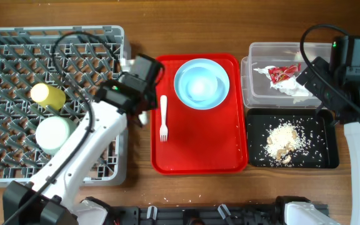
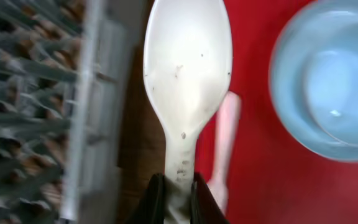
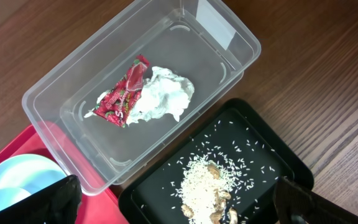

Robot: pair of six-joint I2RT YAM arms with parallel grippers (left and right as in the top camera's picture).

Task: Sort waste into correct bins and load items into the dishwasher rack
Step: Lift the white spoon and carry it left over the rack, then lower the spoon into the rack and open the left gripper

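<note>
The robot's left gripper will go left in the overhead view and let go of the spoon [image 2: 187, 68] onto the wires at the rack's edge, because the spoon hangs over the gap.
My left gripper [image 1: 141, 117] [image 2: 178, 193] is shut on the handle of the white spoon [image 2: 187, 68], held over the gap between the grey dishwasher rack [image 1: 55, 29] and the red tray [image 1: 199, 144]. The white fork [image 1: 163, 117] [image 2: 225, 134] and the light-blue plate [image 1: 201, 83] [image 2: 328, 81] lie on that tray. The yellow cup [image 1: 47, 95] and pale green bowl [image 1: 54, 132] sit in the rack. The napkin [image 3: 163, 96] and red wrapper [image 3: 122, 96] lie in the clear tub [image 3: 229, 37]. Rice crumbs [image 3: 204, 183] lie in the black tray [image 3: 278, 155]. My right gripper [image 3: 179, 202] is open and empty above the bins.
The rack's edge [image 2: 92, 93] is just left of the spoon. My left arm crosses the rack's right side. The tub [image 1: 261, 50] and the black tray [image 1: 324, 156] stand right of the red tray, with my right arm [image 1: 349, 56] above them.
</note>
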